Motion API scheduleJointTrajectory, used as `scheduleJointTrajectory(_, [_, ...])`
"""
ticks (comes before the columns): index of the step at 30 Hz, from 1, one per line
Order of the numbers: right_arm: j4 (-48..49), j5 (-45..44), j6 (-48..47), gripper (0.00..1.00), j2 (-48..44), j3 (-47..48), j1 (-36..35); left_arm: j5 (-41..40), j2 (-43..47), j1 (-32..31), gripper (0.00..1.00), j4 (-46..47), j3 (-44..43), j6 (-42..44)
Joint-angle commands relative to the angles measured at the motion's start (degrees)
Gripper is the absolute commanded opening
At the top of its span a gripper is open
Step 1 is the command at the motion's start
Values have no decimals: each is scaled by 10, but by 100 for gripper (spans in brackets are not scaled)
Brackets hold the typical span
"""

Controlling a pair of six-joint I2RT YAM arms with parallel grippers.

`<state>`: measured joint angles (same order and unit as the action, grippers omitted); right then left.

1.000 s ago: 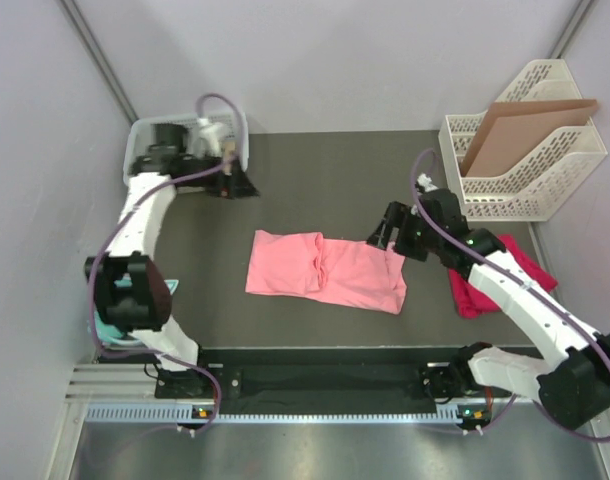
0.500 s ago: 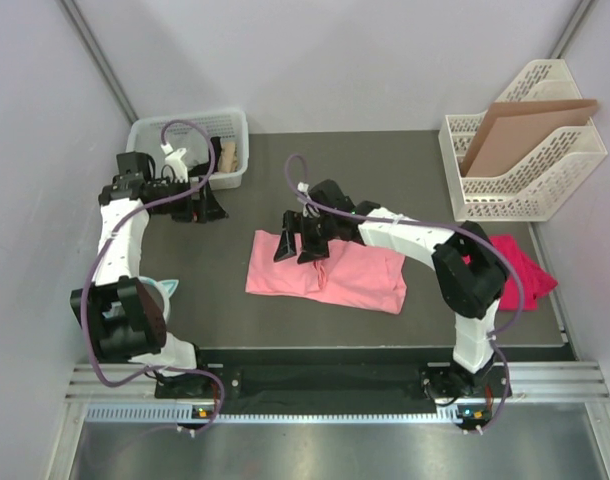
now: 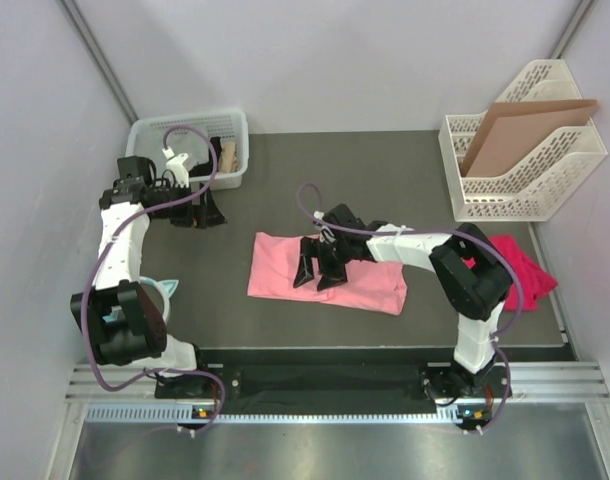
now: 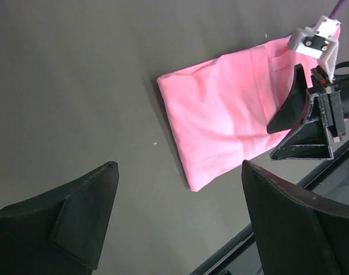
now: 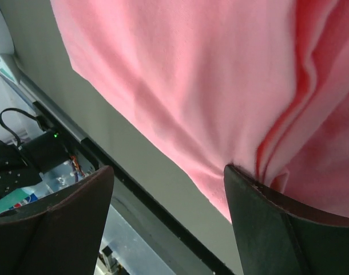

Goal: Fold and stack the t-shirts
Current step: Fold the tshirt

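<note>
The pink t-shirt's short edge facing my left gripper lies uncovered, so I will next lower my left gripper back and to the right in the top view onto that edge.
The light salmon-pink t-shirt (image 3: 370, 285) lies folded into a flat oblong in the middle of the table. My right gripper (image 3: 318, 274) is open and low over its middle. In the right wrist view (image 5: 169, 229) one finger (image 5: 289, 229) presses on a crease of the pink cloth (image 5: 180, 80). The magenta-red t-shirt (image 3: 525, 268) lies crumpled at the right, partly hidden behind the right arm. My left gripper (image 3: 207, 212) is open and empty, above bare table to the shirt's far left. The left wrist view (image 4: 180, 229) shows the pink t-shirt (image 4: 220, 126) ahead.
A white basket (image 3: 145, 135) stands at the back left, just behind the left gripper. A white file rack (image 3: 530, 195) holding a brown cardboard sheet (image 3: 520, 130) stands at the back right. A black rail (image 3: 325, 385) runs along the near edge.
My right arm swung left from the shirt's right end to its far edge, then came nearer over its middle. The left gripper drew back from the basket and has since held still.
</note>
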<state>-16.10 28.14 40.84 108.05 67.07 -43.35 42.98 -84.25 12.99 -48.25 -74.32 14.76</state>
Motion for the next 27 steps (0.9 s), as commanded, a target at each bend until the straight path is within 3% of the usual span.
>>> scheduleJointTrajectory(1, [19,-5,-1,79,-56,-34,18,4,21,4,93,3,2,12])
scheduleJointTrajectory(5, [5,-5,-8,78,-70,-39,27,16,22,3,93,2,6,14])
scheduleJointTrajectory(9, [-31,2,-23,79,-75,41,28,13,22,3,93,1,2,15])
scheduleJointTrajectory(16, [-61,43,-31,80,7,169,34,20,25,2,93,-1,22,16])
scheduleJointTrajectory(27, [22,96,-1,79,114,147,92,29,-45,-34,92,-128,43,99])
